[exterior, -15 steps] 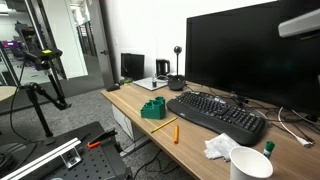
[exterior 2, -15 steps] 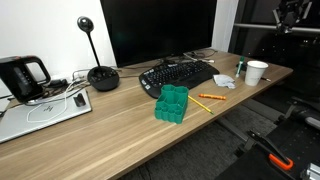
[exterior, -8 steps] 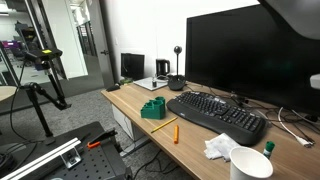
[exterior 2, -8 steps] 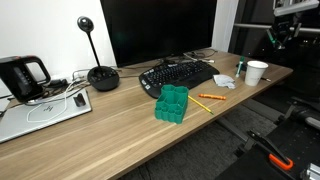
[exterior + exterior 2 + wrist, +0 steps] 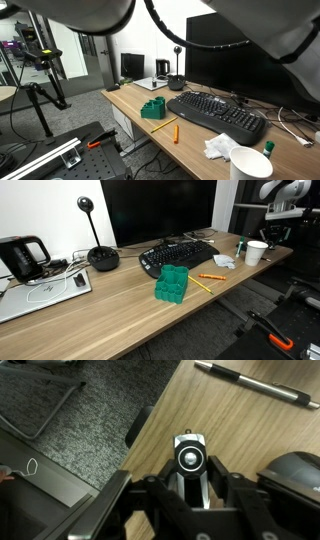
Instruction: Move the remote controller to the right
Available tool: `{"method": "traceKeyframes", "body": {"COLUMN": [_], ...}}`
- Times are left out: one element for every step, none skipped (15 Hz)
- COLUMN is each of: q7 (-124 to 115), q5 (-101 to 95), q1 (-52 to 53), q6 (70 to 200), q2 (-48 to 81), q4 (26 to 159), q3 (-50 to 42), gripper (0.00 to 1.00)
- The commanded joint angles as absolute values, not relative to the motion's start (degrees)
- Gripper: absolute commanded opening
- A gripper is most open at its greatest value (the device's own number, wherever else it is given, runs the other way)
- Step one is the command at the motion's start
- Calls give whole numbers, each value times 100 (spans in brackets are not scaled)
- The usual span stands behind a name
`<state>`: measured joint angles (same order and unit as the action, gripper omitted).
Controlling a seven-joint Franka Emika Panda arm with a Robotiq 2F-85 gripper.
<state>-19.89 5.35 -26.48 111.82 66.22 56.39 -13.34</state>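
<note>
I next need to open my gripper and let go of the remote here, on the bare wood near the pen, and then lift my gripper away.
In the wrist view my gripper (image 5: 189,468) is shut on the remote controller (image 5: 188,457), a slim black bar with silver edges and a round silver button at its end. It is held above the wooden desk (image 5: 240,430) near the desk's edge. In an exterior view the gripper (image 5: 273,228) hangs above the far right end of the desk, beyond the white cup (image 5: 257,252); the remote is too small to make out there. In an exterior view the arm (image 5: 250,30) fills the top as a blur.
A pen (image 5: 255,382) lies on the desk ahead and a dark rounded object (image 5: 300,472) sits to the right. The desk holds a keyboard (image 5: 180,254), a green open tray with compartments (image 5: 172,283), an orange crayon (image 5: 205,283), crumpled tissue (image 5: 218,148) and a monitor (image 5: 160,210). Carpet (image 5: 90,420) lies beyond the edge.
The arm has swung down and in: the gripper has dropped lower over the right end of the desk, and the arm now fills the top of an exterior view.
</note>
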Motion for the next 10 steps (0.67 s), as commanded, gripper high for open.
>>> {"method": "traceKeyframes", "body": {"q7": [-2209,-2232,-2251,-2266,-2271,-2266,-2249,-2222,-2197,-2187], "q5": [722,737,744,748,731,730,728,735,744,732], "q1": [-2773,-2748,-2735,-2699,-2689,-2686,-2682,-2687,-2700,-2704], "q6": [10861,10855,10813,10824,10776,10661,10499,10258,10014,9830], "q2": [7332,7430,7515,7534,7597,7626,7637,7604,7575,7436], "q4": [4544,4421,4298,4296,4213,4144,4082,4024,3950,4040], "q3": [-1171,-1135,-1095,-1080,-1053,-1023,-995,-960,-926,-875], "gripper": [12,12,12,12,12,15,62,62,66,71]}}
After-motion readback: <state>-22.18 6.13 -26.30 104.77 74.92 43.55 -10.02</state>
